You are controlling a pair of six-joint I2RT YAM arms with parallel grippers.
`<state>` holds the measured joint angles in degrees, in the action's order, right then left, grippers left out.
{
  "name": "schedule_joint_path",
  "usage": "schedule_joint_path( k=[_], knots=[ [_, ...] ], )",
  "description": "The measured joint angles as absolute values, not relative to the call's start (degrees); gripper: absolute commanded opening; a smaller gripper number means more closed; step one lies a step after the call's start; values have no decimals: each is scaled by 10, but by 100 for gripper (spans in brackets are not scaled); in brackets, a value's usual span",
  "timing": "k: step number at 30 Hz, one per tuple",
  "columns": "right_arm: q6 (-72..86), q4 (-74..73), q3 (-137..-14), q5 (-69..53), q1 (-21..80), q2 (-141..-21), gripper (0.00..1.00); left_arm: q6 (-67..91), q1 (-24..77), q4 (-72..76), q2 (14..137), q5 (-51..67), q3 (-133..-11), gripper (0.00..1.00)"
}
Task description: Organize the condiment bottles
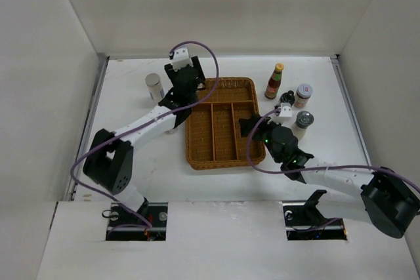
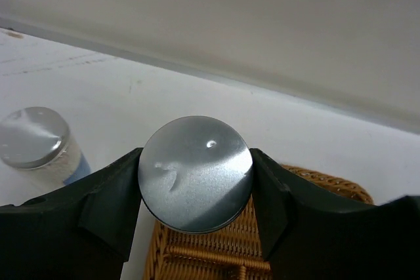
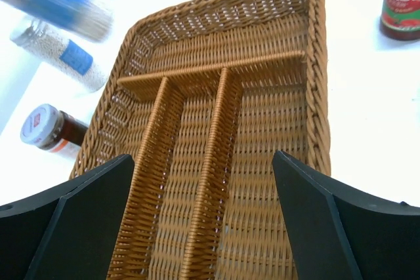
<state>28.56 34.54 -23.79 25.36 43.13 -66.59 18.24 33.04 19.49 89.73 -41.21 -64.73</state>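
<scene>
I will shift my left gripper to the right in the top view, then bring it down into the tray's cross compartment's end (image 1: 209, 91) (image 2: 202, 239) by the second jar, as that end is empty.
My left gripper (image 2: 195, 162) is shut on the silver cap of a white jar (image 2: 195, 181) and holds it above the far left corner of the wicker tray (image 2: 315, 185); the top view shows this gripper (image 1: 186, 84) there. A second silver-capped jar (image 1: 154, 86) stands on the table left of the tray. My right gripper (image 3: 203, 159) is open and empty over the tray's right side (image 1: 249, 126). The yellow-capped sauce bottle (image 1: 274, 81), black-capped bottle (image 1: 287, 98), whitish-lidded shaker (image 1: 302, 95) and grey-lidded shaker (image 1: 303, 121) stand right of the tray.
The brown wicker tray (image 1: 194, 141) has one cross compartment at the far end and three long ones, all without bottles. A dark jar with a pale lid and a red-and-white label (image 3: 49, 129) stands left of the tray, under my left arm. White walls enclose the table.
</scene>
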Motion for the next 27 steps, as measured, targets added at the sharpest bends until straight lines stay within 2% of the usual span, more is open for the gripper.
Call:
schedule_joint_path(
  k=[5, 12, 15, 20, 24, 27],
  knots=[
    [288, 345, -234, 253, 419, -656, 93, 182, 331, 192, 983, -379, -684, 38],
    [288, 345, -234, 253, 416, -656, 95, 182, 331, 193, 1041, -366, -691, 40],
    [288, 346, -232, 253, 415, -656, 96, 182, 331, 192, 1060, -364, -691, 49],
    [288, 345, -227, 253, 413, -656, 96, 182, 331, 209, 1064, -364, -692, 77],
    [288, 345, -227, 253, 413, -655, 90, 183, 335, 217, 1064, -366, -692, 88],
    [287, 343, -226, 253, 413, -647, 77, 183, 335, 216, 1057, -368, -691, 94]
  ],
)
